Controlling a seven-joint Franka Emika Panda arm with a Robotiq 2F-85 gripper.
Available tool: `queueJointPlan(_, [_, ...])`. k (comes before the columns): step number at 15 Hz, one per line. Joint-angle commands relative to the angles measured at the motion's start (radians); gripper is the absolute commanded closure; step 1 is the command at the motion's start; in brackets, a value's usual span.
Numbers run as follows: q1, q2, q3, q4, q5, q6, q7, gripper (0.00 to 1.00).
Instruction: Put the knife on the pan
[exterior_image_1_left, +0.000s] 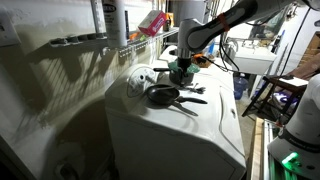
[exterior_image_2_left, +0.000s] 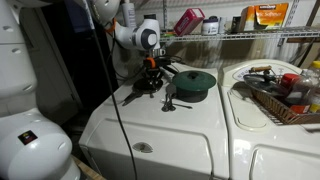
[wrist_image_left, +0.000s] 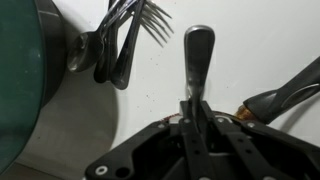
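The knife's handle still sticks out over the white top beside the pan (exterior_image_1_left: 163, 96), so the robot's gripper will next go down and move over the pan, away from the forks.
In the wrist view my gripper (wrist_image_left: 198, 108) is shut on the knife (wrist_image_left: 198, 55), whose silver handle sticks out beyond the fingers over the white machine top. The pan's dark handle (wrist_image_left: 292, 93) lies just to the right of the jaws. In both exterior views the gripper (exterior_image_1_left: 180, 68) (exterior_image_2_left: 152, 72) hangs low over the white top, close above the shallow black pan (exterior_image_1_left: 163, 96) (exterior_image_2_left: 147, 90). The knife is too small to make out in the exterior views.
A deeper green pot (exterior_image_2_left: 195, 83) (wrist_image_left: 25, 90) stands beside the pan. Forks (wrist_image_left: 125, 45) (exterior_image_2_left: 168, 101) lie next to the pot. A basket of items (exterior_image_2_left: 285, 95) sits on the neighbouring machine. Wire shelves (exterior_image_2_left: 230, 37) stand behind.
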Motion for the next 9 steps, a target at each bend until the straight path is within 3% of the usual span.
queueJointPlan(1, [0.007, 0.094, 0.015, 0.122, -0.048, -0.105, 0.063, 0.97])
queueJointPlan(9, [0.018, 0.187, 0.044, 0.226, -0.112, -0.185, 0.057, 0.97])
